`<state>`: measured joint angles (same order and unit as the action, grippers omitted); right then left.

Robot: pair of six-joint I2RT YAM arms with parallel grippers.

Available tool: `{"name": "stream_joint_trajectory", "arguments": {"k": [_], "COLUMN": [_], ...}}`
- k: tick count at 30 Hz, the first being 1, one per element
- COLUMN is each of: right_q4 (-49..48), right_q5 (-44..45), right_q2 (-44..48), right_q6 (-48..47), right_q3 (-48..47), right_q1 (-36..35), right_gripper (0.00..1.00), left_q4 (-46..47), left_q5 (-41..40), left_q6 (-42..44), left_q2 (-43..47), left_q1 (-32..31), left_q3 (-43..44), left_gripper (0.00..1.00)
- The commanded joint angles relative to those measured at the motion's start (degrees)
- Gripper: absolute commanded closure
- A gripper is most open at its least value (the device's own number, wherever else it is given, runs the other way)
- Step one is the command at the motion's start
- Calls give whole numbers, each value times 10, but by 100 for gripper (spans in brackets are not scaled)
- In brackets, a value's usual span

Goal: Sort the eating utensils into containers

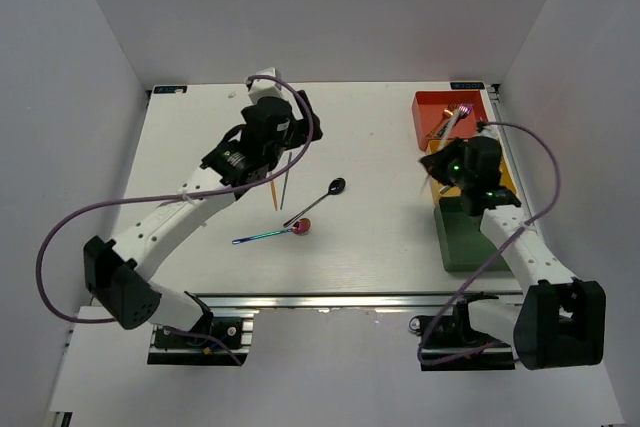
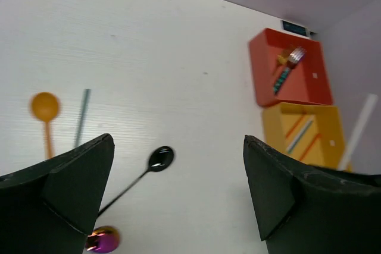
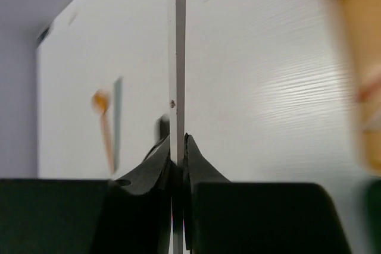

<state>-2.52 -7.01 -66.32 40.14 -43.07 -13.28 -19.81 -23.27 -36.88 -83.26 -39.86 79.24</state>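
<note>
My right gripper shifts the silver chopstick to the right in the top view and down there next, since chopsticks already lie in the yellow tray (image 3: 370, 81).
My right gripper (image 3: 177, 138) is shut on a slim silver chopstick (image 3: 177, 57), which also shows in the left wrist view (image 2: 360, 129). In the top view it (image 1: 462, 165) hangs over the yellow tray (image 1: 433, 160), between the red-orange tray (image 1: 440, 105) and the dark green tray (image 1: 465, 242). My left gripper (image 1: 268, 142) is open and empty (image 2: 178, 194) above the table's middle left. On the table lie a black spoon (image 1: 334, 186), an iridescent spoon (image 1: 300, 228), an orange spoon (image 2: 44, 108) and a teal chopstick (image 2: 82, 117).
The red-orange tray (image 2: 309, 84) holds a fork and a gold utensil. The yellow tray (image 2: 324, 124) holds several chopsticks. White walls enclose the table on three sides. The right arm's cable loops beside the trays.
</note>
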Motion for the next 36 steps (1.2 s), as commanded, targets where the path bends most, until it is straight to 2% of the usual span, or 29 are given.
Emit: {"name": "stream_joint_trajectory", "arguments": {"k": [1,3,8,12,19,20,21,22,24,26,29,36], "right_q4": [66,72,82,89,103,105,106,110,113,119,129,132], "right_q5": [90,107,110,114,112,111,110,117,122,125,125,105], "right_q2": [3,-30,-126,-201,-255,-257,-258,-256,-250,-246,-237,-160], "right_q6": [8,3,-4,-2,4,2,1,0,0,-1,-2,-13], "right_q3": [13,-4,-70,-125,-175,-179,-180,-179,-178,-179,-184,-169], "right_q1": [97,155,206,211,211,211,211,211,211,211,211,208], "right_gripper": [100,100,100,100,99,93,72,61,45,35,28,26], "left_q4": [-115,-136,-160,-181,-193,-191,-189,-186,-188,-188,-186,-141], "left_q5": [-86,-87,-115,-131,-144,-141,-140,-138,-133,-128,-120,-105], "left_q6": [70,79,92,111,131,132,132,132,130,130,127,114], "left_q2": [60,73,110,117,116,115,112,110,101,84,56,-26], "left_q1": [0,0,0,0,0,0,0,0,0,0,0,13], "left_q3": [-8,-22,-68,-73,-76,-77,-78,-77,-66,-55,-30,-12], "left_gripper": [2,2,2,2,2,2,2,2,2,2,2,2]}}
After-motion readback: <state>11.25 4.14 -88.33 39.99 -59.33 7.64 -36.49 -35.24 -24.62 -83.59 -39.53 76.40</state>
